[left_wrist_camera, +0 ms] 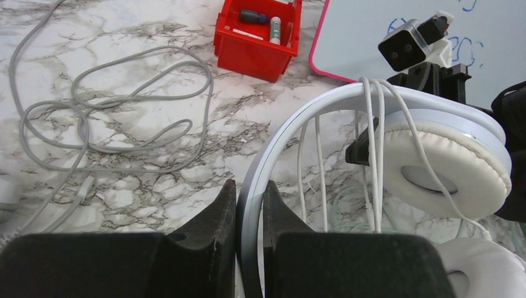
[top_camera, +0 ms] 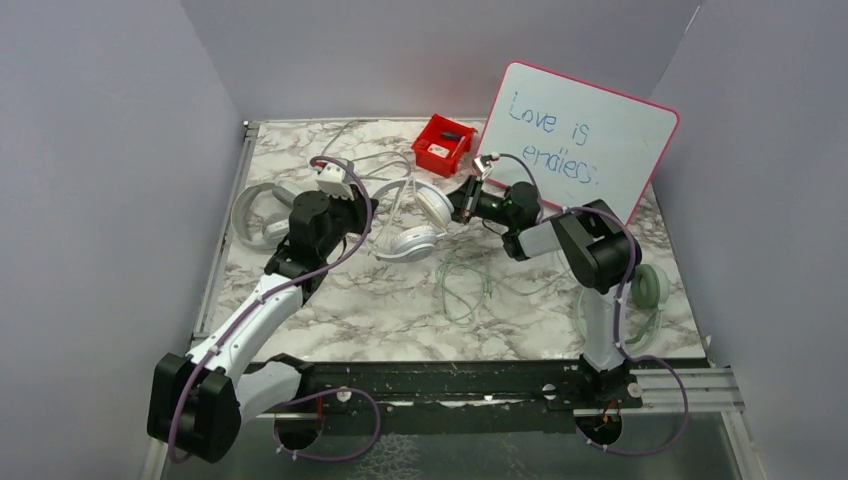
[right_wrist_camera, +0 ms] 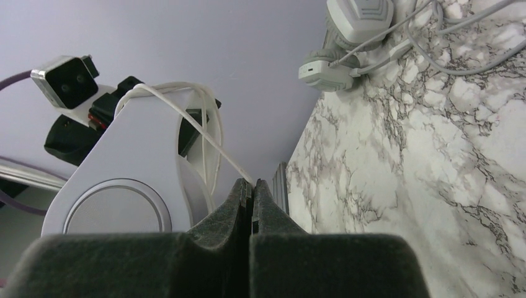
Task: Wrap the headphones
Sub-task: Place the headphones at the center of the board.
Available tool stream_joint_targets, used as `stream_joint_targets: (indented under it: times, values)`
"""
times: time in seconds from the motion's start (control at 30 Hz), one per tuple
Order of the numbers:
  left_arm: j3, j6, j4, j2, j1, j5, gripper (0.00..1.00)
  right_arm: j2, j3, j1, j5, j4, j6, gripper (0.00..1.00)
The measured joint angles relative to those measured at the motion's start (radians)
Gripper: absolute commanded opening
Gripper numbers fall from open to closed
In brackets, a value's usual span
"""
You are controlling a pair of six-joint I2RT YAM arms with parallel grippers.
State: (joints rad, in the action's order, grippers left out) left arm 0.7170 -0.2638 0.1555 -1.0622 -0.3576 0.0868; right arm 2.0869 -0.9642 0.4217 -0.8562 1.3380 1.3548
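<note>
The cable is looped over the headband of the headphones (top_camera: pixel 420 222), so my left gripper should go down to the bare marble of the table below it and let go of them there.
The white headphones (top_camera: pixel 420 222) are held up over the middle of the marble table (top_camera: pixel 380 310). My left gripper (left_wrist_camera: pixel 250 184) is shut on their headband (left_wrist_camera: pixel 279 146); from above it (top_camera: pixel 366 213) sits just left of the cups. Their thin white cable (left_wrist_camera: pixel 372 130) is looped over the band beside the padded cup (left_wrist_camera: pixel 443 167). My right gripper (right_wrist_camera: pixel 250 182) is shut on that cable (right_wrist_camera: pixel 211 146) next to the cup's outer shell (right_wrist_camera: pixel 118 186); in the top view it (top_camera: pixel 463 205) is right of the headphones.
A grey pair (top_camera: pixel 255 215) lies at the left with its loose cable (left_wrist_camera: pixel 124 105). A mint pair (top_camera: pixel 650 287) lies at the right, its cable (top_camera: pixel 465 285) spread mid-table. A red bin (top_camera: pixel 443 143) and a whiteboard (top_camera: pixel 585 135) stand at the back.
</note>
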Motion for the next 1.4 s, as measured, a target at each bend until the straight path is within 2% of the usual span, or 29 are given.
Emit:
stream_joint_targets:
  times: [0.3, 0.7, 1.1, 1.4]
  values:
    - [-0.146, -0.090, 0.181, -0.021, -0.003, -0.077, 0.00, 0.001, 0.029, 0.053, 0.143, -0.093, -0.093, 0.05]
    - [-0.201, -0.167, 0.386, -0.290, -0.046, -0.191, 0.00, 0.082, 0.066, 0.064, 0.306, -0.169, -0.160, 0.07]
    - [-0.056, -0.188, 0.563, -0.632, -0.110, -0.336, 0.00, 0.082, 0.083, 0.051, 0.482, -0.312, -0.212, 0.12]
    - [0.028, -0.200, 0.609, -0.776, -0.118, -0.362, 0.00, 0.085, 0.085, 0.041, 0.531, -0.343, -0.206, 0.11]
